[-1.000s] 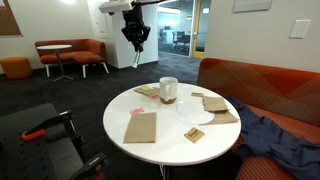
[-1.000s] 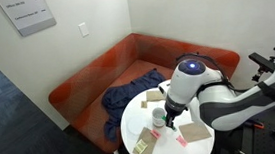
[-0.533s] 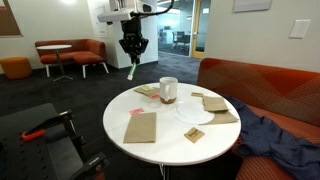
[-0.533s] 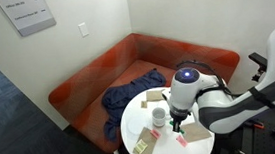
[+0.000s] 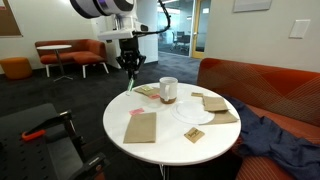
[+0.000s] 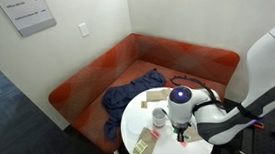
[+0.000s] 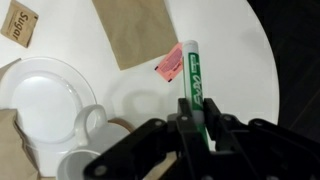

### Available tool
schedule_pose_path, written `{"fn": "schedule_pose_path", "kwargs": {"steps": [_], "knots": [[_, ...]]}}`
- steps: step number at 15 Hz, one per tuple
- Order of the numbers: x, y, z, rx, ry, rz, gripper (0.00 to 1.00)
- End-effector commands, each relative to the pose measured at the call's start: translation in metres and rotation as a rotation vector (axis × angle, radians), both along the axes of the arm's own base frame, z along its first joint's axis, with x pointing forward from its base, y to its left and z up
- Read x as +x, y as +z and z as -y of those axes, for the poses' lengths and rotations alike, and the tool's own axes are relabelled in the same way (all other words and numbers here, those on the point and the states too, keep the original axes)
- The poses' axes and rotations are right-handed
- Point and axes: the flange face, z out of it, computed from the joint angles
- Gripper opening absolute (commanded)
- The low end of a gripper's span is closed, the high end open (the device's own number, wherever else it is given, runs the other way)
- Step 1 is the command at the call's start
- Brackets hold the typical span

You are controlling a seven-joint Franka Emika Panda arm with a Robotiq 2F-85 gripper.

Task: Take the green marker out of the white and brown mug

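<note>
My gripper needs to lower and shift a little toward the mug, down to the bare table beside it, because the green marker already hangs clear.
My gripper point(image 7: 196, 108) is shut on the green marker point(image 7: 191, 65), a white and green barrel that sticks out past the fingers and points down at the round white table point(image 7: 235, 55). In an exterior view the gripper point(image 5: 128, 64) hangs low over the table's edge, with the marker point(image 5: 129, 79) below it and clear of the mug. The white and brown mug point(image 5: 168, 91) stands upright near the table's middle, to the side of the gripper. It also shows in the wrist view point(image 7: 95, 155) and in an exterior view point(image 6: 159, 115).
A pink packet point(image 7: 170, 62) and a brown napkin point(image 7: 135, 30) lie under the marker tip. A white plate point(image 7: 45, 95), a sugar packet point(image 7: 18, 22) and more napkins point(image 5: 140, 126) are on the table. An orange sofa point(image 5: 260, 85) with blue cloth point(image 5: 272, 135) stands behind.
The arm has come down and moved sideways away from the mug, carrying the marker from high above the table to just over its edge.
</note>
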Motion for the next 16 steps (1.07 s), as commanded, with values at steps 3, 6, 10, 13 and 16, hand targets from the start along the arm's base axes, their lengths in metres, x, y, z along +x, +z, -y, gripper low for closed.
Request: {"fn": "schedule_pose_path", "kwargs": {"steps": [3,6,10,13,16], "knots": [[0.005,-0.031,-0.014,-0.025,0.059,-0.002,0.05],[0.010,-0.048,-0.021,0.000,0.049,-0.008,0.05],[0.023,-0.067,-0.026,0.001,0.042,0.004,0.05],[0.038,-0.081,-0.027,0.010,0.027,0.011,0.05],[0.052,-0.094,-0.026,0.010,0.000,0.010,0.05]]}}
